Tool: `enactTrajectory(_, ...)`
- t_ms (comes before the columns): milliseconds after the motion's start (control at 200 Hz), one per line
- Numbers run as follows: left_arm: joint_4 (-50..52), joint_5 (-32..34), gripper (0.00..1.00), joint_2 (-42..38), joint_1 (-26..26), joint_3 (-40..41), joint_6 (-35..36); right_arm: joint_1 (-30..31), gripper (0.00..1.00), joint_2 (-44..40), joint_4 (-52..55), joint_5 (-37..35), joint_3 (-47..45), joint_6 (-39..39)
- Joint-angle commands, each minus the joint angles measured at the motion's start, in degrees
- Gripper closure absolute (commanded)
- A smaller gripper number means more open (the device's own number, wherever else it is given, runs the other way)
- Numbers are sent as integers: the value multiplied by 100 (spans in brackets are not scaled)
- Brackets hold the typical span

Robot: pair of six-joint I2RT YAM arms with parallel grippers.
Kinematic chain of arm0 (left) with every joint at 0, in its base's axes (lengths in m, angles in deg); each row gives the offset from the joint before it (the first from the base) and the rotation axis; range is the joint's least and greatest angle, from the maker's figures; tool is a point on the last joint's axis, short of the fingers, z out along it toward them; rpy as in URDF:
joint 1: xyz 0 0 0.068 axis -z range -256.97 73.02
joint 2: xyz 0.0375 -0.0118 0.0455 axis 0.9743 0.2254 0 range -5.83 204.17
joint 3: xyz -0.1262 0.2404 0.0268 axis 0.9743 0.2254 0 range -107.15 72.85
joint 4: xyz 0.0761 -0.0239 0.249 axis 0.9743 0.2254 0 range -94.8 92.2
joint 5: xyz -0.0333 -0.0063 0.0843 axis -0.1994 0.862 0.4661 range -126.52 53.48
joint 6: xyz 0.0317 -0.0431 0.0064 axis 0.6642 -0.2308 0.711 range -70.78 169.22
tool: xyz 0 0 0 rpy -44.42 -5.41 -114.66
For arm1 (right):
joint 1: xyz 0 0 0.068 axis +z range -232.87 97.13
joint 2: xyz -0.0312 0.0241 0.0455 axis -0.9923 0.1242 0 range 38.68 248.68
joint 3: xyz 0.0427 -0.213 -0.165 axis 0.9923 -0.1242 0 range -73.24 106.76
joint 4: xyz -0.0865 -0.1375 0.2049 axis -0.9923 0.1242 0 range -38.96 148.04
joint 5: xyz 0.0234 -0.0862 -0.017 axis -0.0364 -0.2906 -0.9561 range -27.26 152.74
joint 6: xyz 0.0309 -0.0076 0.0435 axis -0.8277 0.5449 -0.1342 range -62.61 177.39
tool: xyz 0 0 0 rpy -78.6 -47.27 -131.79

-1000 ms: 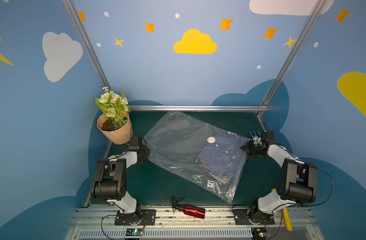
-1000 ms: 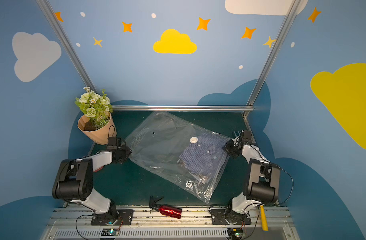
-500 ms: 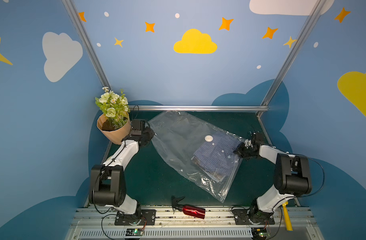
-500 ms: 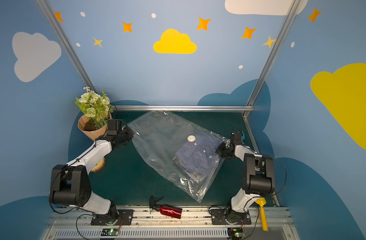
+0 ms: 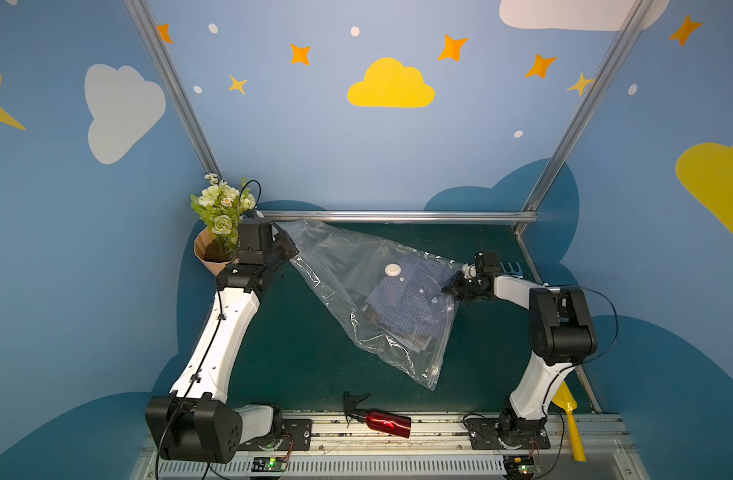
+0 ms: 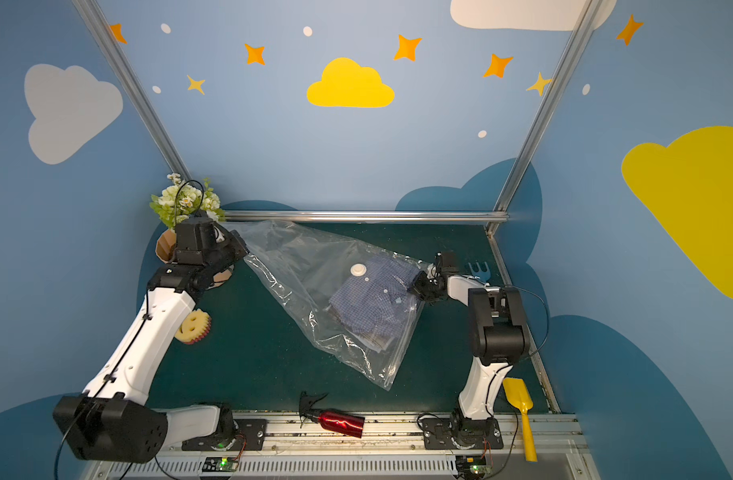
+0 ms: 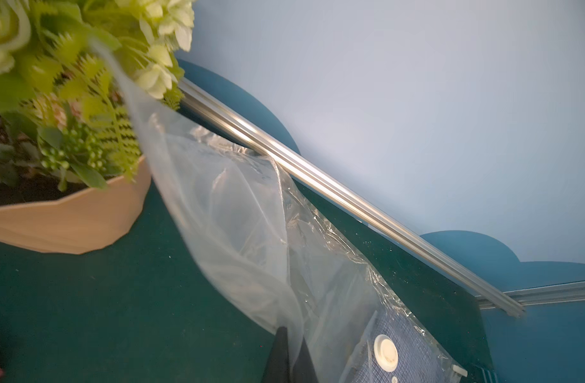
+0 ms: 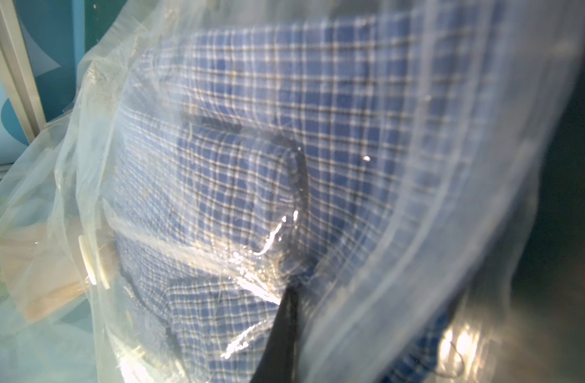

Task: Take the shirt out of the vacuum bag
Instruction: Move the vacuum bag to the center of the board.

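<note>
The shirt [image 5: 410, 299] lies at the bag's other end, so next I will move my left gripper toward the flower pot [image 5: 209, 250] close beside it and release the bag's corner.
The clear vacuum bag [image 5: 335, 282] [image 6: 298, 266] hangs stretched between both grippers, its low corner trailing toward the table's front. The round white valve [image 5: 393, 270] [image 7: 385, 352] sits on its face. The blue checked shirt [image 5: 410, 299] [image 6: 373, 299] [image 8: 284, 116] lies bunched inside, at the right gripper's end. My left gripper [image 5: 292, 249] [image 6: 244, 251] [image 7: 289, 351] is shut on the bag's far left corner, beside the flower pot. My right gripper [image 5: 450, 286] [image 6: 414, 286] [image 8: 289, 298] is shut on the bag's plastic [image 8: 367, 265] beside its zip edge, with the shirt right behind it.
A potted flower bunch [image 5: 219, 232] [image 7: 69, 219] stands at the back left, behind the left wrist. A red spray bottle [image 5: 383, 422] lies at the front. A yellow shovel [image 6: 518, 403], a blue fork [image 6: 479, 270] and a smiley sponge [image 6: 194, 326] lie near the sides. A metal rail [image 5: 398, 216] runs along the back.
Both grippers closed on the bag. The left arm lifted its corner back toward the flower pot, the right moved inward, and the bag rose off the table and stretched.
</note>
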Motion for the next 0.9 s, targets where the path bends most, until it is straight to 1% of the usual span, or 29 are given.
enactTrajectory(0, 170, 132, 96, 42, -102, -390, 424, 306, 93, 438, 146, -131, 248, -187)
enactTrajectory(235, 637, -323, 96, 163, -87, -1217, 776, 843, 93, 824, -109, -31, 596, -501)
enactTrajectory(380, 871, -157, 96, 134, -87, -1567, 1068, 1082, 93, 1029, -186, 12, 760, -591)
enactTrajectory(446, 874, -3, 96, 84, -142, -1533, 1173, 1174, 93, 1150, -212, 26, 867, -633)
enactTrajectory(486, 844, -15, 96, 37, -226, -1439, 1165, 1217, 94, 1227, -202, 39, 962, -641)
enactTrajectory(581, 572, -203, 96, -101, -502, -961, 1137, 1274, 94, 1382, -244, 46, 1169, -712)
enactTrajectory(721, 446, -506, 95, -65, -852, -725, 1190, 1321, 94, 1624, -162, 34, 1603, -757)
enactTrajectory(766, 390, -558, 92, -80, -932, -654, 1172, 1328, 94, 1695, -156, 39, 1730, -779)
enactTrajectory(796, 341, -580, 86, -104, -976, -587, 1127, 1330, 94, 1742, -126, 20, 1823, -783)
enactTrajectory(841, 282, -673, 72, -156, -1011, -469, 1062, 1330, 94, 1797, -92, 12, 1935, -800)
enactTrajectory(846, 270, -695, 72, -159, -1015, -457, 1061, 1326, 94, 1802, -90, 12, 1947, -801)
enactTrajectory(851, 269, -695, 68, -165, -1017, -438, 1056, 1328, 94, 1805, -93, 13, 1952, -801)
enactTrajectory(861, 261, -713, 65, -178, -1012, -415, 1048, 1319, 94, 1816, -89, 6, 1965, -797)
enactTrajectory(866, 260, -725, 65, -188, -1012, -408, 1045, 1320, 94, 1821, -89, 5, 1975, -799)
enactTrajectory(871, 255, -725, 61, -188, -1011, -396, 1039, 1321, 94, 1823, -84, 0, 1988, -800)
enactTrajectory(876, 252, -730, 61, -193, -1011, -385, 1032, 1321, 94, 1829, -82, -7, 1999, -796)
enactTrajectory(891, 242, -751, 56, -208, -1015, -354, 1012, 1315, 94, 1838, -73, -14, 2009, -800)
